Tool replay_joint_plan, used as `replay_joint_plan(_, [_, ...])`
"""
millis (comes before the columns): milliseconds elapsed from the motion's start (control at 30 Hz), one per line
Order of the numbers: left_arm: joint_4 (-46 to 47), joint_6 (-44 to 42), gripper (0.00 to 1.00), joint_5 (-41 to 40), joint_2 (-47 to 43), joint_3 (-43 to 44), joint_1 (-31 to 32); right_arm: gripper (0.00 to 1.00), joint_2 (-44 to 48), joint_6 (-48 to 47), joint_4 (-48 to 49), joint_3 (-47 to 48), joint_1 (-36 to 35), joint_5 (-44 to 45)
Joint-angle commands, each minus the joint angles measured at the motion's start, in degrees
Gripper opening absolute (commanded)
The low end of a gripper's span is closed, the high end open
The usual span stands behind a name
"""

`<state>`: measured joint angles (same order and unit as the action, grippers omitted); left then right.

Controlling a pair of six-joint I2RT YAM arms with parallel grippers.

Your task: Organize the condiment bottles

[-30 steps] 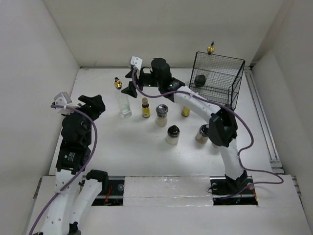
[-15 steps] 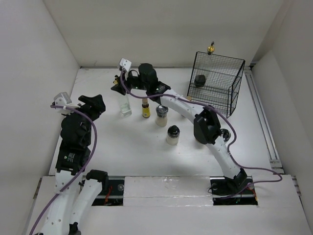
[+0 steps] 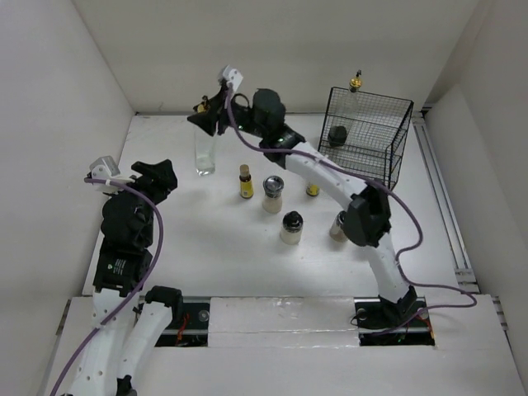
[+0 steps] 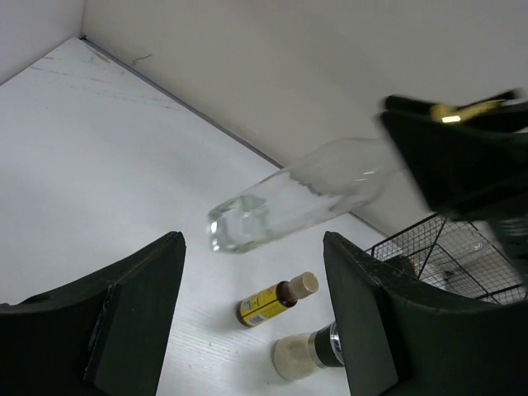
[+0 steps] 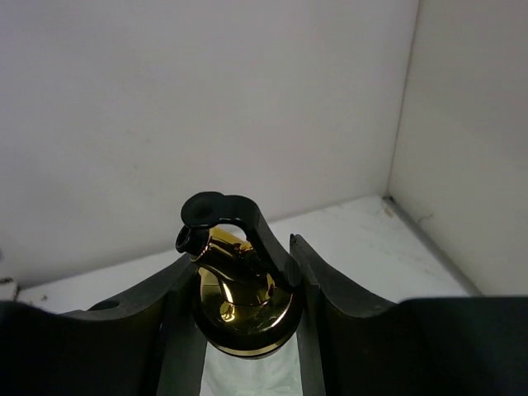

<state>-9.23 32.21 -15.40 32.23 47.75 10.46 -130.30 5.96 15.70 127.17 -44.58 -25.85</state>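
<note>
Next, my right gripper carries the bottle to the right in the top view and down into the basket's empty back corner [image 3: 386, 117], since a tall bottle fills the other corner.
My right gripper [image 3: 208, 118] is shut on the neck of a tall clear glass bottle [image 3: 204, 155] and holds it off the table at the back left. Its gold pourer [image 5: 238, 293] sits between my fingers [image 5: 330, 305] in the right wrist view. The left wrist view shows the bottle [image 4: 289, 196] tilted in the air. A second tall bottle [image 3: 355, 85] and a dark-lidded jar [image 3: 337, 134] are in the black wire basket [image 3: 388, 157]. Two small yellow bottles [image 3: 245, 183] [image 3: 313, 190] and four shaker jars [image 3: 273, 194] [image 3: 290, 228] [image 3: 338, 224] stand mid-table. My left gripper [image 3: 157, 175] is open and empty at the left.
The basket stands at the back right by the wall. White walls close in the table on the left, back and right. In the left wrist view a yellow bottle [image 4: 276, 299] and a shaker jar [image 4: 309, 351] lie ahead of my left gripper [image 4: 252, 243].
My right gripper reached left to the tall bottle, closed on its neck and raised it off the table toward the back. The left arm has not moved.
</note>
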Motion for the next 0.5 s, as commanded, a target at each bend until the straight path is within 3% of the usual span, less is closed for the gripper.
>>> replay_joint_plan(0, [2.3, -0.7, 0.63, 0.5, -0.4, 0.9, 0.1, 0.0, 19.2, 2.5, 15.4, -1.6, 3.0, 1.9])
replay_joint_plan(200, [2.3, -0.7, 0.63, 1.2, -0.9, 0.3, 0.1, 0.0, 33.2, 2.5, 7.9, -15.5, 10.9, 4.0])
replay_joint_plan(467, [2.8, -0.7, 0.63, 1.3, -0.9, 0.3, 0.1, 0.0, 42.1, -1.5, -5.8, -19.6, 25.0, 8.0])
